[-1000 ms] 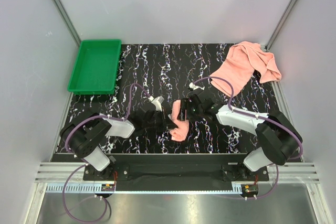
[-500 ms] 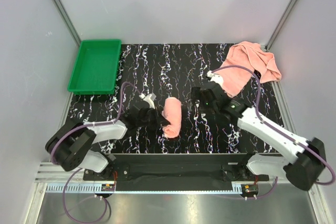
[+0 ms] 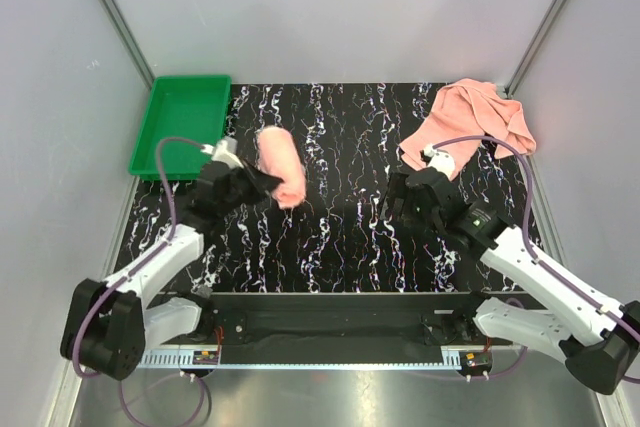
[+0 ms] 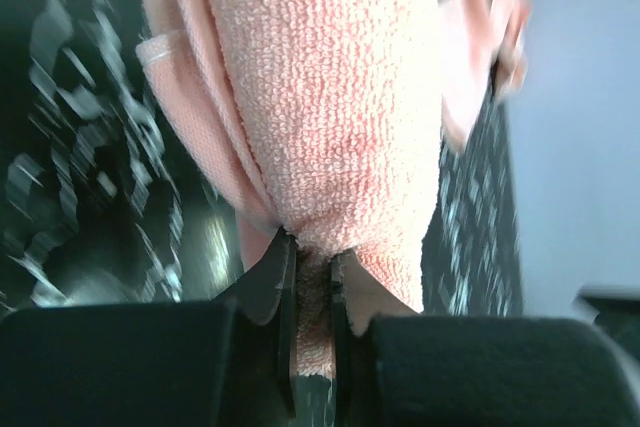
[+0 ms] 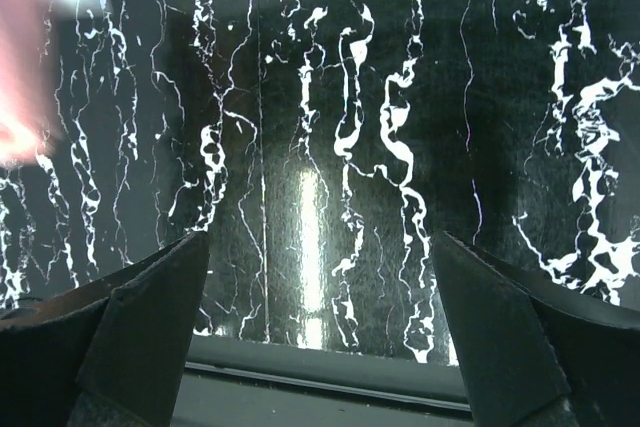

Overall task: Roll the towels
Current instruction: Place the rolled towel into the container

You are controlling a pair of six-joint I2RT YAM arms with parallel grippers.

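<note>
The tray's far end (image 3: 193,95) lies to the left of my left gripper in the top view, so next I need to swing that gripper outward, turning and lowering it to release the roll there.
A rolled salmon-pink towel (image 3: 281,166) hangs above the table's left half, just right of the green tray (image 3: 182,125). My left gripper (image 3: 256,184) is shut on its near end; in the left wrist view the roll (image 4: 320,87) fills the frame and the fingers (image 4: 283,287) pinch its lower folds. A second pink towel (image 3: 470,125) lies crumpled at the table's far right corner. My right gripper (image 3: 400,199) is open and empty over the middle right of the table; in the right wrist view its fingers (image 5: 150,317) stand wide apart above bare marbled surface.
The black marbled tabletop (image 3: 340,237) is enclosed by grey walls. The green tray is empty at the far left corner. A metal rail (image 3: 330,357) runs along the near edge. A blurred pink patch (image 5: 20,77) shows at the left of the right wrist view.
My left gripper has carried the rolled towel from the near middle up and leftward toward the tray. My right gripper let go of it, opened and drew back to the right.
</note>
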